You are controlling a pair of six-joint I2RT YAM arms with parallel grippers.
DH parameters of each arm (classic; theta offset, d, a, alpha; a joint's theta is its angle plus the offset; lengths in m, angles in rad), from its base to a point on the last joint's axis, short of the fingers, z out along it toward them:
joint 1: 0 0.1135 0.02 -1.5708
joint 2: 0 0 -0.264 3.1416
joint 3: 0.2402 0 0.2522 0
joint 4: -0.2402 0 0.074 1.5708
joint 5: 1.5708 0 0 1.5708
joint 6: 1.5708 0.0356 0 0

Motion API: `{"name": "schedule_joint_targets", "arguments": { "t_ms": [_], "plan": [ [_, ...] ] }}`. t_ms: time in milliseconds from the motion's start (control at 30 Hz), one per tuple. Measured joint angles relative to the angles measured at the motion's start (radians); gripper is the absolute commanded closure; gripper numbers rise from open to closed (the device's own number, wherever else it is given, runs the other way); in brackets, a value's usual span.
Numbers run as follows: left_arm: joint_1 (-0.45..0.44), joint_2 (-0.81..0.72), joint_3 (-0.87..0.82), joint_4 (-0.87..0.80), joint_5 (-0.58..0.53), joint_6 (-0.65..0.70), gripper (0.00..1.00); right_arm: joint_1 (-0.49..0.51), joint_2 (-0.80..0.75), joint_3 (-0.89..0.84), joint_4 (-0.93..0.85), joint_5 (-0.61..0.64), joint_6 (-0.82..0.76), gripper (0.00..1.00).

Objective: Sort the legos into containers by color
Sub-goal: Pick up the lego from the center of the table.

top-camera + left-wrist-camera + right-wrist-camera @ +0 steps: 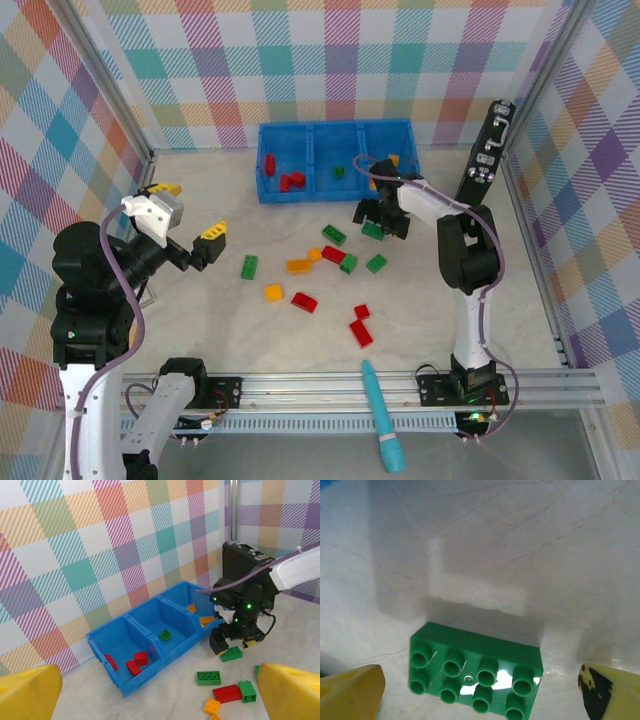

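Observation:
The green lego (476, 675) is next for my right gripper, which should lower its fingers on either side of it and then close on its short ends.
The blue three-part bin (335, 193) stands at the back, with red legos (285, 176) in its left part, a green one (340, 171) in the middle and orange ones (390, 160) on the right. My right gripper (381, 222) hangs low just in front of the bin, open, with a green lego (476, 675) lying flat on the table between its fingertips (355, 687), untouched. My left gripper (186, 211) is raised at the left, open and empty. Several loose legos lie mid-table: green (334, 235), red (333, 254), orange (299, 265), yellow (273, 292).
A teal pen-like tool (381, 415) lies across the front rail. A tall black device (487, 150) stands at the back right by the wall. More red bricks (361, 333) lie nearer the front. Plaid walls close in three sides.

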Motion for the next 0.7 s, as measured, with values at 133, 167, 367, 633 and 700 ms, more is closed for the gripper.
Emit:
{"name": "schedule_joint_targets", "arguments": {
  "t_ms": [133,167,367,633,700],
  "plan": [
    [0.0,0.0,0.0,0.0,0.0,0.0,0.0,0.0,0.031,0.022,-0.015,0.0,0.002,0.04],
    [0.0,0.0,0.0,0.0,0.0,0.0,0.0,0.0,0.037,0.031,-0.025,0.002,0.003,0.05],
    [0.0,0.001,0.0,0.0,0.0,0.0,0.0,0.0,0.056,0.058,-0.053,0.015,0.007,0.11],
    [0.0,0.006,0.0,0.0,0.0,0.0,0.0,0.0,0.067,0.068,-0.082,0.051,-0.011,0.33],
    [0.0,0.006,0.0,0.0,0.0,0.0,0.0,0.0,0.068,0.074,-0.09,0.053,-0.019,0.4]
  ]
}}
